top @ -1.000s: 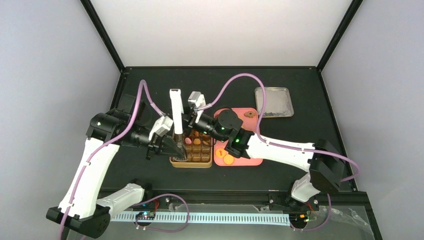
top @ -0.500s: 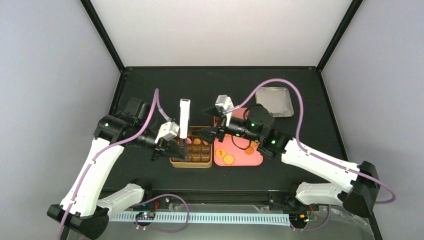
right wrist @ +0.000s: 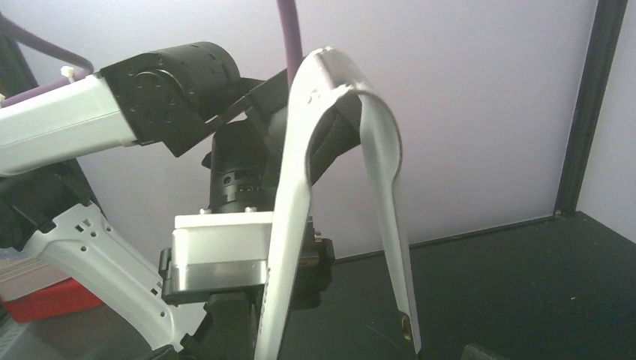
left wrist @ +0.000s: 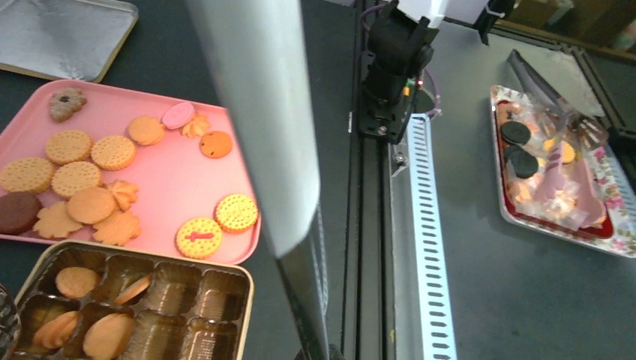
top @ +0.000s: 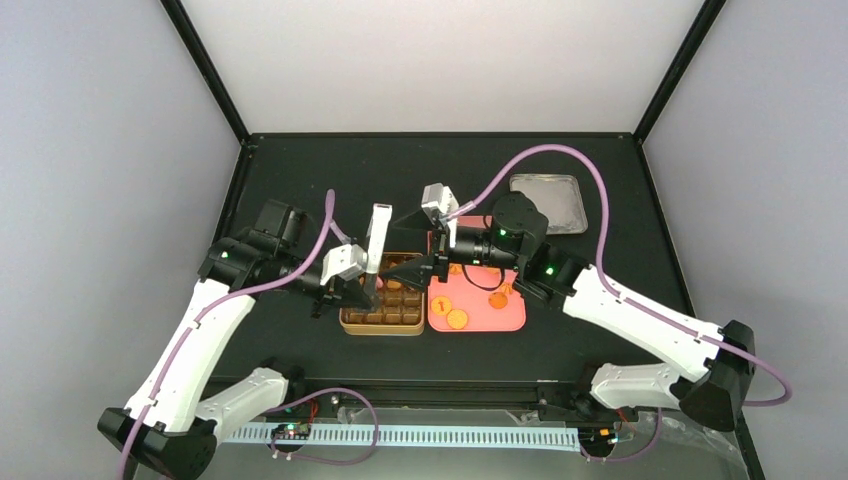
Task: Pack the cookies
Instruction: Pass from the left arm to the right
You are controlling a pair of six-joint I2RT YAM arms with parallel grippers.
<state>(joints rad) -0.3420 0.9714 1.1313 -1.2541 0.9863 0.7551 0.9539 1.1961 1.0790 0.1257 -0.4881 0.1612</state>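
My right gripper goes left in the top view around the tongs' arms next, since they stand on that side, free above my left gripper.
Metal tongs (top: 375, 240) stand over the brown tin (top: 350, 323), and my left gripper (top: 352, 287) is shut on their lower end. In the left wrist view the tongs (left wrist: 262, 112) fill the middle. Several cookies (left wrist: 90, 202) lie on the pink tray (left wrist: 161, 191), and a few cookies (left wrist: 105, 334) sit in the tin's (left wrist: 244, 300) compartments. My right gripper (top: 396, 248) is open just right of the tongs, with nothing between its fingers. The right wrist view shows the tongs (right wrist: 300, 225) spread apart close in front; its own fingers hardly show there.
A bare metal tray (top: 547, 203) lies at the back right of the table. In the left wrist view a floral tray (left wrist: 600, 240) holds dark biscuits and a second pair of tongs beyond the slotted rail (left wrist: 424, 247). The pink tray (top: 505, 322) adjoins the tin's right side.
My right gripper has opened wide and drawn back to the right, off the tongs. The left arm has carried the tongs slightly right, and they now lean over the tin.
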